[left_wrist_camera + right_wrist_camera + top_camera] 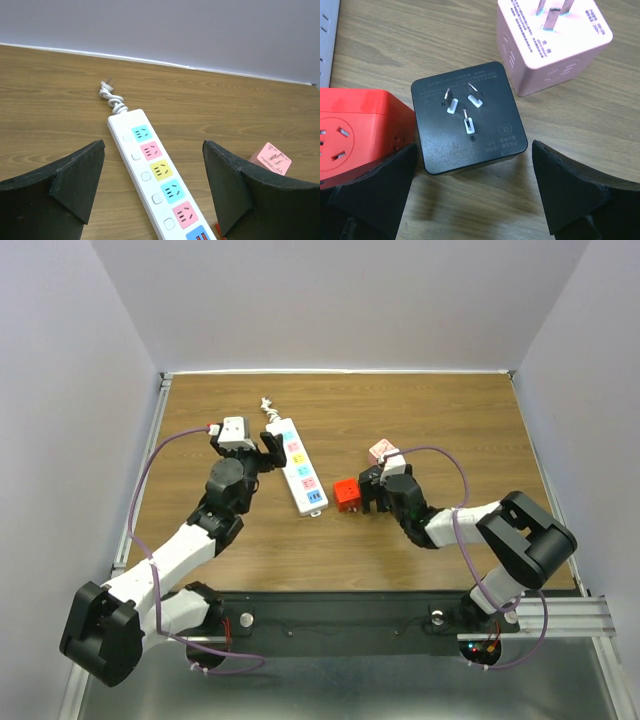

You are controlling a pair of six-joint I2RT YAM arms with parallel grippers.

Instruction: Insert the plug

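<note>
My left gripper goes down and to the right in the top view next, over the red adapter onto the black plug's upright pins, which stand exposed.
A white power strip (pixel 300 468) with coloured sockets lies on the wooden table, its bundled cord (pixel 112 97) at the far end. My left gripper (pixel 154 150) hovers open over the strip (pixel 155 175), one finger on each side, touching nothing. A black cube plug (pixel 467 117) lies prongs-up on the table. My right gripper (pixel 474 160) stands open just short of it, with only the plug's near edge between the fingertips. In the top view the right gripper (pixel 375 490) covers the black plug.
A red cube adapter (pixel 355 130) sits against the black plug's left side, between it and the strip (pixel 347 494). A pink cube plug (pixel 550 45) lies prongs-up just beyond the black one. Walls close in the table on three sides.
</note>
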